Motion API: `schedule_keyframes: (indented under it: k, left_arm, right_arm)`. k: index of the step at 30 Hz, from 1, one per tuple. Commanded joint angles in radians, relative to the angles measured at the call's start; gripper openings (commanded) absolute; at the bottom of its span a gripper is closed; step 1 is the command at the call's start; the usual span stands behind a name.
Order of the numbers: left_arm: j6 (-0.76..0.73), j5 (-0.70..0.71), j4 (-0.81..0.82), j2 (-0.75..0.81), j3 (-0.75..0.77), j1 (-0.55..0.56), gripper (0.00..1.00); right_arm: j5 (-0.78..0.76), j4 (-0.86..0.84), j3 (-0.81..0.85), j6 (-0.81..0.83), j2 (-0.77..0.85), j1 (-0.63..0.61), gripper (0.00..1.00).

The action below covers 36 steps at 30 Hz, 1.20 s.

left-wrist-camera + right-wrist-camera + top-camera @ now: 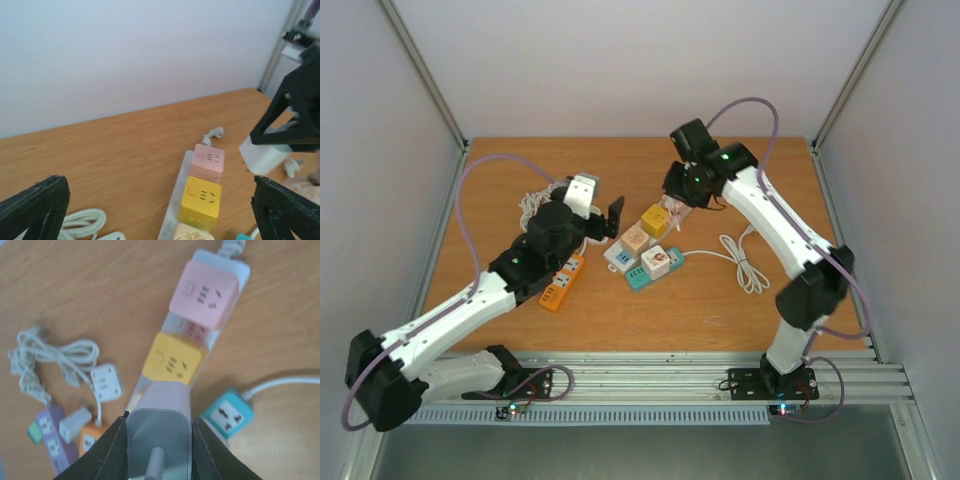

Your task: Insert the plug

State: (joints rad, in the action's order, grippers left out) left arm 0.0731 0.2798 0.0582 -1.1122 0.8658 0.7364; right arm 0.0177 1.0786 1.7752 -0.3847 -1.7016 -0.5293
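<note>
I should next move my right gripper outward and turn it to match the pink cube's slots, which are ahead of it and slanted in its wrist view, then lower the plug in and release.
The plug [165, 400], a white charger block, sits clamped between my right gripper's [159, 424] black fingers, hanging above the yellow cube socket [175, 357]. That cube sits on a white power strip [236, 275], between a pink cube [202, 295] and a beige cube [635, 238]. A teal socket block [227, 415] lies beside the strip. From above, my right gripper [682, 207] hovers at the strip's far end. My left gripper [604, 221] stands wide open and empty just left of the strip. Its wrist view shows the pink cube [207, 161], the yellow cube [200, 200] and the held plug [265, 156].
An orange and purple power strip [563, 283] lies under my left arm. A white adapter [106, 381] and a coiled white cable [50, 357] lie left of the cubes. The teal block's white cord [745, 262] loops toward my right arm. Grey walls enclose the table.
</note>
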Motion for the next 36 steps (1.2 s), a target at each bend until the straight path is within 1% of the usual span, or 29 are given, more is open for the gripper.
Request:
schedule_keyframes:
  k: [1,4,8,15,18,26,30,36]
  left_arm:
    - [0.151,0.181,-0.207,0.110,0.084,-0.006,0.99]
    - [0.222,0.184,-0.301,0.174,0.112,-0.010,0.99]
    - [0.235,0.169,-0.371,0.258,0.124,-0.014,0.99]
    - [0.181,0.143,-0.447,0.367,0.119,-0.017,0.99]
    - [0.179,0.154,-0.464,0.390,0.121,-0.017,0.99]
    - [0.216,0.170,-0.452,0.413,0.102,-0.018,0.99]
    - [0.262,0.172,-0.444,0.419,0.085,-0.017,0.99]
    - [0.281,0.163,-0.439,0.414,0.086,-0.017,0.99]
  right_arm:
    - [-0.212,0.181,0.247,-0.168,-0.172,-0.003,0.01]
    - [-0.297,0.249,0.366,-0.232,-0.266,-0.003,0.01]
    - [-0.384,0.275,0.449,-0.290,-0.353,-0.002,0.01]
    - [-0.399,0.339,0.623,-0.346,-0.506,0.008,0.01]
    - [-0.383,0.355,0.652,-0.378,-0.545,0.011,0.01]
    - [-0.342,0.358,0.661,-0.428,-0.601,0.016,0.01]
    - [-0.319,0.347,0.664,-0.433,-0.620,0.026,0.01]
    - [-0.322,0.338,0.688,-0.434,-0.647,0.039,0.01]
